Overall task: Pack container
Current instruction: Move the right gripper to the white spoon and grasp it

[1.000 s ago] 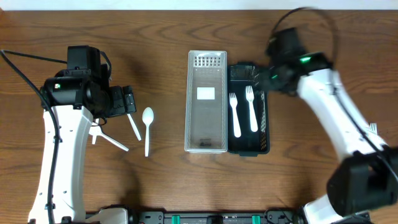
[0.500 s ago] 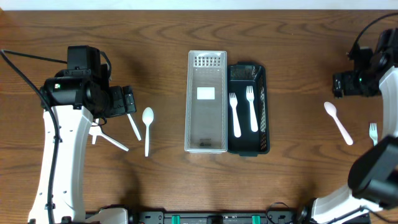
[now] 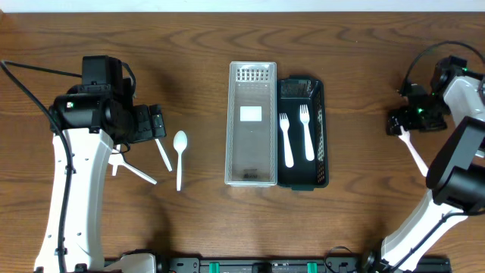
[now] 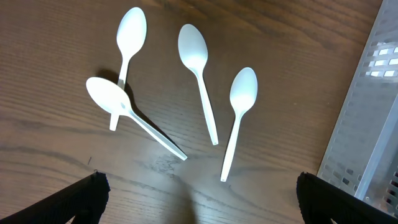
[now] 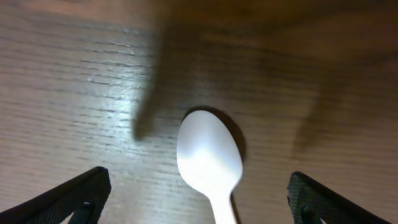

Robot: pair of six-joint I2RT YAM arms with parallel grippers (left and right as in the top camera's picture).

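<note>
My right gripper lowers around the white spoon's bowl next and closes on it, since the bowl lies below the gripper, between its open fingers.
A silver mesh tray and a black tray stand side by side at mid-table; two white forks lie in the black tray. Several white spoons lie on the wood at the left, under my open, empty left gripper; they also show in the overhead view. My right gripper is open, hovering over a white spoon at the table's right side, its bowl between the fingers, not gripped. That spoon's handle shows in the overhead view.
The silver tray's edge shows at the right of the left wrist view. The right arm's cable loops above the far right of the table.
The right arm swung from over the black tray out to the table's right side and lowered over the lone white spoon. The left arm has not moved.
</note>
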